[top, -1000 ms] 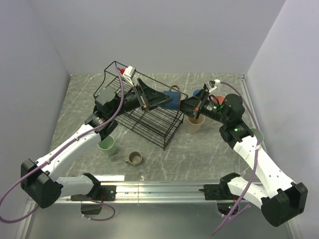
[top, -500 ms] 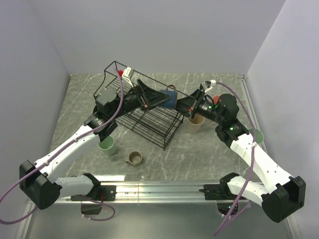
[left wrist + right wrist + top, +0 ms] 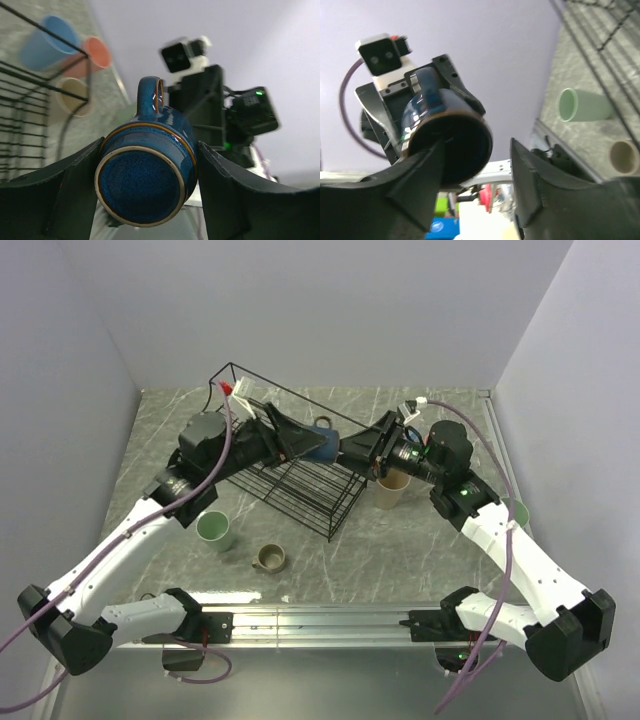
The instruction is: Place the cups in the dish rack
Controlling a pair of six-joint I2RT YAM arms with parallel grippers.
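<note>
The mug hangs sideways, so I will next swing my left gripper to the left in the top view, tilt its fingers down and lower it into that end of the dish rack to let go.
The dark navy mug (image 3: pixel 320 441) hangs on its side above the black wire dish rack (image 3: pixel 296 486). My left gripper (image 3: pixel 303 443) is shut on the mug, and in the left wrist view both fingers press its sides (image 3: pixel 147 177) with the base facing the camera. My right gripper (image 3: pixel 358 450) is open at the mug's mouth (image 3: pixel 454 145); one finger (image 3: pixel 415 182) crosses the rim, the other stands apart. On the table stand a pale-green cup (image 3: pixel 215 530), a tan handled mug (image 3: pixel 268 558) and a beige cup (image 3: pixel 391 491). Blue (image 3: pixel 47 42) and salmon-pink (image 3: pixel 94 54) cups lie beyond the rack.
The rack holds no cups that I can see. A second pale-green cup (image 3: pixel 517 512) peeks out behind the right forearm near the right wall. Walls close the table at left, back and right. The arm bases sit on a rail (image 3: pixel 320 622) at the near edge.
My right gripper has opened and let go of the navy mug. The left gripper closed on it and now carries it alone, shifted slightly left over the rack.
</note>
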